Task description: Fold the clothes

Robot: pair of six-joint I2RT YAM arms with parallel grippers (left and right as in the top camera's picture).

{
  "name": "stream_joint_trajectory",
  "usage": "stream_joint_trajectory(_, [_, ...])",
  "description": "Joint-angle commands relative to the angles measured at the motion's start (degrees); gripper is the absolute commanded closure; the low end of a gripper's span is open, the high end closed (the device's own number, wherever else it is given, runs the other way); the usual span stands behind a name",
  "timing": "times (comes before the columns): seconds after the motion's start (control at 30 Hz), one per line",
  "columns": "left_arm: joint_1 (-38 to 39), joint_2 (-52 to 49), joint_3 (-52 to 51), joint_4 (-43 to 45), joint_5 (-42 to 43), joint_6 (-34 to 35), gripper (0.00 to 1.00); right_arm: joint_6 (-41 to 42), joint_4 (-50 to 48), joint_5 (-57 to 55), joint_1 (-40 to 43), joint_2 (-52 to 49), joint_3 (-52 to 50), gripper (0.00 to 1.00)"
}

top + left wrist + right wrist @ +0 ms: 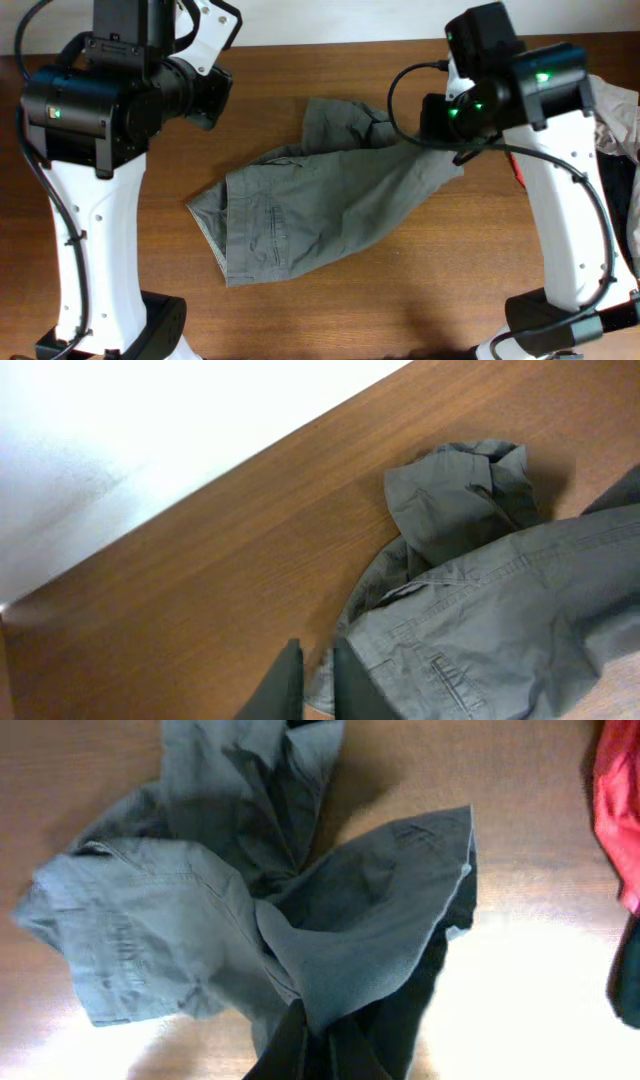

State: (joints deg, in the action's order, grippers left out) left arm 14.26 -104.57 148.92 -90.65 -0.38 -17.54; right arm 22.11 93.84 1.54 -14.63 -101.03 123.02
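Note:
The end of the shorts is hanging lifted, so my right gripper should next go down toward the middle of the shorts and let go of the fold.
The grey-olive shorts (300, 205) lie wrinkled across the middle of the wooden table, with one bunched end toward the back (345, 120). My right gripper (318, 1045) is shut on a fold at the shorts' right end (370, 920) and holds it lifted off the table; in the overhead view the arm (480, 100) hides the fingers. My left gripper (318, 680) hangs above the table by the shorts' back left edge (500, 600), its fingers nearly together and not holding the cloth. In the overhead view it sits near the back left (213, 98).
A pile of other garments lies at the right edge: pale beige-grey (615, 115), red (615, 810) and black (628, 980). The table's far edge meets a white wall (150, 440). Both arm bases stand at the front corners.

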Motion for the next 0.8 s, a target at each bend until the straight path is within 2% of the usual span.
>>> stream_joint_trajectory(0.0, [-2.1,0.5,-0.2,-0.2,0.6,2.8,0.87,4.6,-1.8,-1.2,0.0,0.4,-6.5,0.96])
stream_joint_trajectory(0.23, [-6.9,1.1,-0.2,-0.5,0.9,5.1,0.86,5.4,-2.8,-0.2,-0.2,0.4,-21.0,0.96])
stream_joint_trajectory(0.47, [-9.4,1.6,-0.2,-0.3,3.9,5.1,0.82,5.2,-4.3,0.1,-2.2,0.5,-29.4,0.95])
stream_joint_trajectory(0.53, [-9.7,1.6,-0.2,-0.3,3.9,5.1,0.78,5.2,-6.5,-0.7,-2.3,0.5,-30.2,0.90])
stream_joint_trajectory(0.63, [-10.2,1.4,-0.4,-0.2,4.1,5.1,0.69,4.7,-12.5,-2.3,-1.9,0.5,-30.2,0.75])
stream_joint_trajectory(0.7, [-10.6,1.4,-1.3,0.0,4.2,5.9,0.61,0.5,-17.8,-2.0,-1.7,0.6,-30.2,0.66])
stream_joint_trajectory(0.77, [-11.3,1.4,-2.7,0.2,5.9,6.4,0.54,-3.4,-22.3,-2.0,-1.7,0.7,-30.1,0.53])
